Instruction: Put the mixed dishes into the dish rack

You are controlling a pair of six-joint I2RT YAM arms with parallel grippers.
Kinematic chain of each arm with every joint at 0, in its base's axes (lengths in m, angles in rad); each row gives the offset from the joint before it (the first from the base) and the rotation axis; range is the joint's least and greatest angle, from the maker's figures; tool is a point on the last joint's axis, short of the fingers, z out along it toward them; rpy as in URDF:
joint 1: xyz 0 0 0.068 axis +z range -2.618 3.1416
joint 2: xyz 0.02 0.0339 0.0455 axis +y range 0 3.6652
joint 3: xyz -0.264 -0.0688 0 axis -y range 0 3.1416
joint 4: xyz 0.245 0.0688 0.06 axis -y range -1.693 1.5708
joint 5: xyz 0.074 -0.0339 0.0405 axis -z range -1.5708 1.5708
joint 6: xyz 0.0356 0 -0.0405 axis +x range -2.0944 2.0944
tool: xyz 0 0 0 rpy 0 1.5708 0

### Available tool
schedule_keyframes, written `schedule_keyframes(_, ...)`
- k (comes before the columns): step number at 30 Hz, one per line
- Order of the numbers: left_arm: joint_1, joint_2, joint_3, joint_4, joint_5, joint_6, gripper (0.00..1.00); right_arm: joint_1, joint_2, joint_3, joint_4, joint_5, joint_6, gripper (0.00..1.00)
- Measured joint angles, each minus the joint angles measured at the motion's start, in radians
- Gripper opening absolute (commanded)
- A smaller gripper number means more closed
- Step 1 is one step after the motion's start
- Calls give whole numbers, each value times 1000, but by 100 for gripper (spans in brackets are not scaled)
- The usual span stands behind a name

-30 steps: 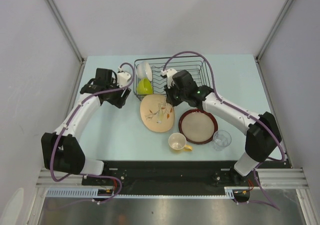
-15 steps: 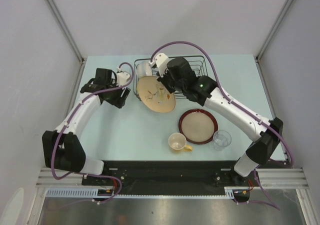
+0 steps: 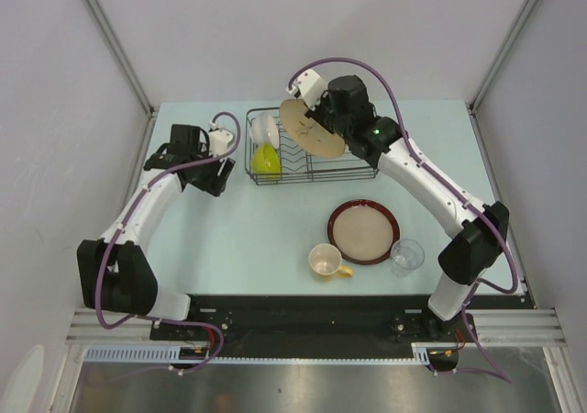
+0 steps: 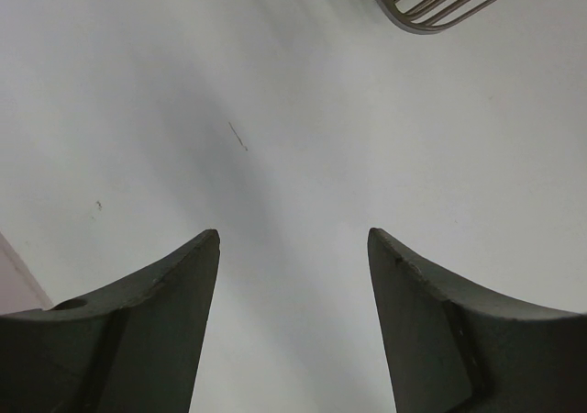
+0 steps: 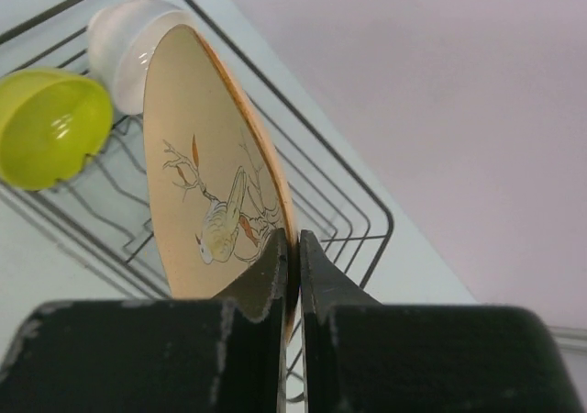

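The rack's wire slots beside the bowls are empty. My right gripper should next bring the plate down, moving left in the top view, and release it in those slots.
My right gripper (image 5: 293, 239) (image 3: 323, 119) is shut on the rim of the beige leaf-patterned plate (image 5: 206, 193) (image 3: 308, 128) and holds it on edge above the black wire dish rack (image 3: 348, 161) (image 5: 358, 220). The white bowl (image 3: 264, 126) (image 5: 128, 37) and the lime-green bowl (image 3: 266, 159) (image 5: 50, 124) sit in the rack's left end. My left gripper (image 4: 293, 248) (image 3: 213, 170) is open and empty over bare table left of the rack. The dark-red-rimmed tan plate (image 3: 363, 231), the cream cup with yellow handle (image 3: 326, 261) and the small clear glass (image 3: 406, 256) stand on the table.
A corner of the rack (image 4: 440, 5) shows at the top of the left wrist view. Walls enclose the pale table (image 3: 238, 239) on the left, back and right. The arm bases sit on a black rail at the near edge.
My right gripper has lifted the leaf-patterned plate off the table and carried it back over the rack, turning it on edge. The left arm has shifted slightly.
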Motion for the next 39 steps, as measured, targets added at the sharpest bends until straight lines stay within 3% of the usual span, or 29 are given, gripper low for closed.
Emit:
schedule_keyframes(7, 31, 27, 0, 11, 1, 0, 71, -68, 131, 55, 167, -32, -130, 0)
schedule_keyframes(17, 88, 62, -15, 21, 6, 2, 70, -76, 230, -66, 486, -43, -332, 0)
schedule_keyframes(39, 95, 93, -20, 34, 21, 0, 70, -120, 241, -231, 615, -106, -365, 0)
